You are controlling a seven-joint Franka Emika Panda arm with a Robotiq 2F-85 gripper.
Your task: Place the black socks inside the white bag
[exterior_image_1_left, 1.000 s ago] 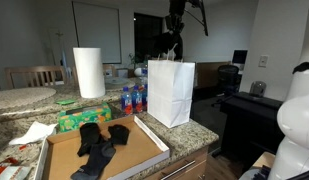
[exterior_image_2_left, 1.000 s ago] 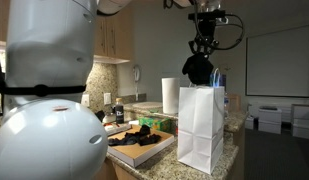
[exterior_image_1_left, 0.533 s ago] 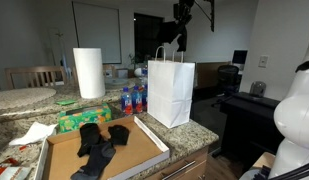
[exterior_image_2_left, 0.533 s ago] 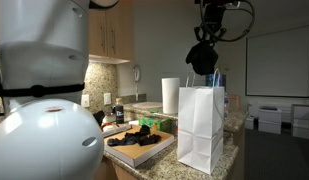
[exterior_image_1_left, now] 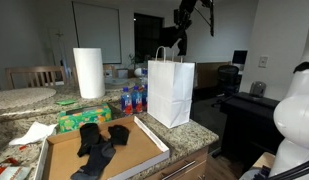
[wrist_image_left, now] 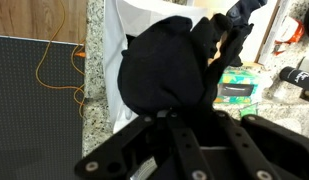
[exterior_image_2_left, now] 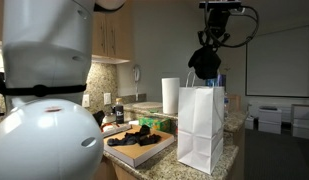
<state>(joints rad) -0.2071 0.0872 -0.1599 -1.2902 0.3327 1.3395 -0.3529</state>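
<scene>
My gripper is still closed and needs to go down and toward the middle of the white bag's open top (exterior_image_1_left: pixel 171 63) before it opens.
My gripper (exterior_image_2_left: pixel 207 52) hangs above the white bag (exterior_image_1_left: pixel 171 92), which also shows in an exterior view (exterior_image_2_left: pixel 201 128), and is shut on a black sock (exterior_image_2_left: pixel 203 65). In the wrist view the held sock (wrist_image_left: pixel 169 70) is a dark bunch that covers most of the bag's open top (wrist_image_left: pixel 124 30). More black socks (exterior_image_1_left: pixel 98 143) lie in a heap on a flat cardboard box (exterior_image_1_left: pixel 144 150); they also show in an exterior view (exterior_image_2_left: pixel 134 135). The bag stands upright on the granite counter with its paper handles up.
A paper towel roll (exterior_image_1_left: pixel 88 72) stands at the back of the counter (exterior_image_1_left: pixel 199 128). Water bottles (exterior_image_1_left: pixel 133 99) stand behind the bag, and a green packet (exterior_image_1_left: pixel 82 119) lies beside the box. The counter edge runs just in front of the bag.
My gripper has risen a little with the black sock and shifted slightly sideways above the bag. The bag and the socks on the box have not moved.
</scene>
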